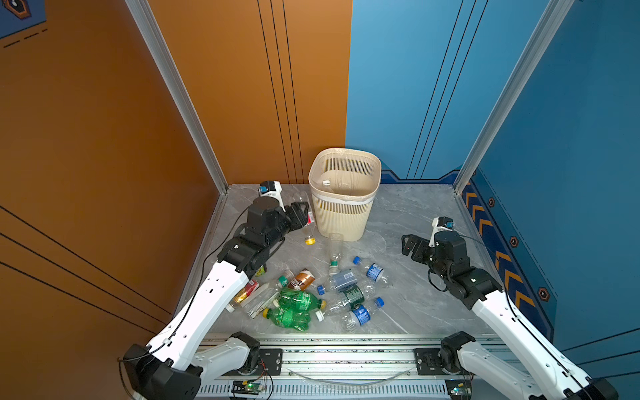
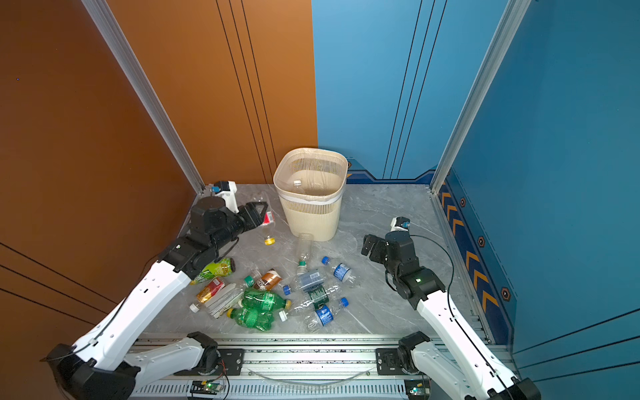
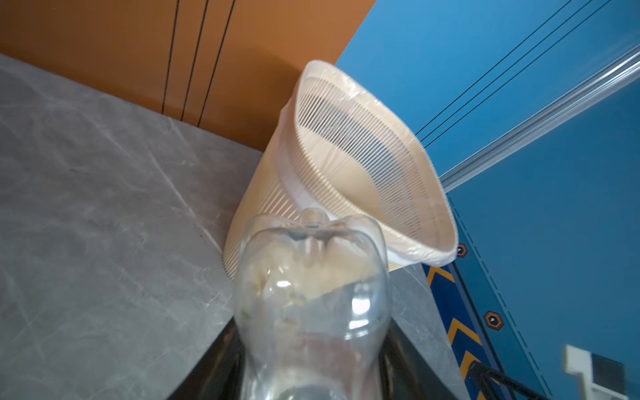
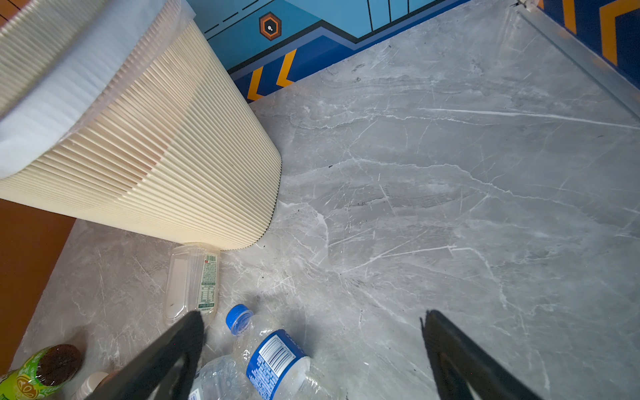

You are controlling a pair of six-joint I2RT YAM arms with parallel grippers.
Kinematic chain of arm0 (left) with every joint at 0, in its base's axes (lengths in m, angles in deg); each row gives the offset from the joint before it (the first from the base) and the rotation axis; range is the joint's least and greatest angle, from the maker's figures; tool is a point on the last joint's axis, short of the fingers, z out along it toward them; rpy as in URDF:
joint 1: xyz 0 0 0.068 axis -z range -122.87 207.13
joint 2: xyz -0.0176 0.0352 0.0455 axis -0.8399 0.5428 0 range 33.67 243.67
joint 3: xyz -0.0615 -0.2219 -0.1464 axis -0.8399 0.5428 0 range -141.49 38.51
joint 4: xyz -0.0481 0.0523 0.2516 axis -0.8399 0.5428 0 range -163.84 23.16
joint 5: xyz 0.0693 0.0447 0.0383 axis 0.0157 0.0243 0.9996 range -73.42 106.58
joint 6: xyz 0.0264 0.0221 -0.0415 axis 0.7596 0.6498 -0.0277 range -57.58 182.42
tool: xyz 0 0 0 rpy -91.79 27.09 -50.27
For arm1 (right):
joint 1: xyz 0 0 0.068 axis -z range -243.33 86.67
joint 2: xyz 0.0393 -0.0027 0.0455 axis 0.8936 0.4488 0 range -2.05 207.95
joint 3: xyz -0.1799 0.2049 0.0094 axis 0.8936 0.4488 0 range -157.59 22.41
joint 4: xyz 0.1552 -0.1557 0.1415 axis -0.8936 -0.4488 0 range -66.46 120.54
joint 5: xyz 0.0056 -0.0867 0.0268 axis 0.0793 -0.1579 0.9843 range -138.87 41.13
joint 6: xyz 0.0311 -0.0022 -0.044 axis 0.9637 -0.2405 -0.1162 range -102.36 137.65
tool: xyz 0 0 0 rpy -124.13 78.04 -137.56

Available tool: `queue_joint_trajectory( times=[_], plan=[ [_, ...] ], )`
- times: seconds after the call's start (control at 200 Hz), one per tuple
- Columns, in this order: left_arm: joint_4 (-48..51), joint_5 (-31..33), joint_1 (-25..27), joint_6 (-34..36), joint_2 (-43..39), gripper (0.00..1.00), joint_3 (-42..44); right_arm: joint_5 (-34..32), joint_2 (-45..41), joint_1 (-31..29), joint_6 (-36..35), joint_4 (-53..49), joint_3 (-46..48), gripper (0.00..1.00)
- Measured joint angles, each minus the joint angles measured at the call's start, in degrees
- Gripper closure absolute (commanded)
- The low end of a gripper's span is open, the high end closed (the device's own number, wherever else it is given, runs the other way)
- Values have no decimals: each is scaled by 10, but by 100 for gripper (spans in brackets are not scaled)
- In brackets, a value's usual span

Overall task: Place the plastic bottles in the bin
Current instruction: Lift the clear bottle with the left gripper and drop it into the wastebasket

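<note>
The clear bottle's end with the cap still hangs below the bin's rim on the outside, so the left gripper will next go up and move outward over the bin's opening (image 1: 345,174) (image 3: 363,166) to release the bottle.
My left gripper (image 1: 302,212) (image 2: 259,212) is shut on a clear plastic bottle (image 1: 309,218) with a red label and a yellow cap (image 1: 310,240), held just left of the bin. In the left wrist view its clear base (image 3: 311,277) sticks out between the jaws toward the bin (image 3: 363,156). The cream slatted bin (image 1: 343,218) (image 2: 310,218) stands at the back middle, and a white-capped bottle (image 1: 325,182) lies inside. Several bottles lie on the floor in front, among them green ones (image 1: 299,299) and blue-labelled ones (image 1: 374,272) (image 4: 273,360). My right gripper (image 1: 410,244) (image 4: 313,315) hangs open and empty.
A clear green-capped bottle (image 1: 335,247) (image 4: 192,280) lies against the bin's foot. A red-gold-labelled bottle (image 1: 246,291), a yellow-green bottle (image 2: 216,268), a brown-labelled bottle (image 1: 301,278) and another clear green-capped bottle (image 1: 261,301) mix with the pile. Walls close three sides; a metal rail (image 1: 346,346) runs along the front.
</note>
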Motion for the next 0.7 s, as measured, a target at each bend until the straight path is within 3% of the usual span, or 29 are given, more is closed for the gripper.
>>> queue_joint_trajectory(
  times=[0.355, 0.701],
  plan=[
    [-16, -74, 30, 61, 243, 49, -301, 0, -11, 0, 5, -1, 0, 0],
    [27, -114, 34, 77, 481, 49, -576, 11, -16, 2, 5, -1, 0, 0]
  ],
)
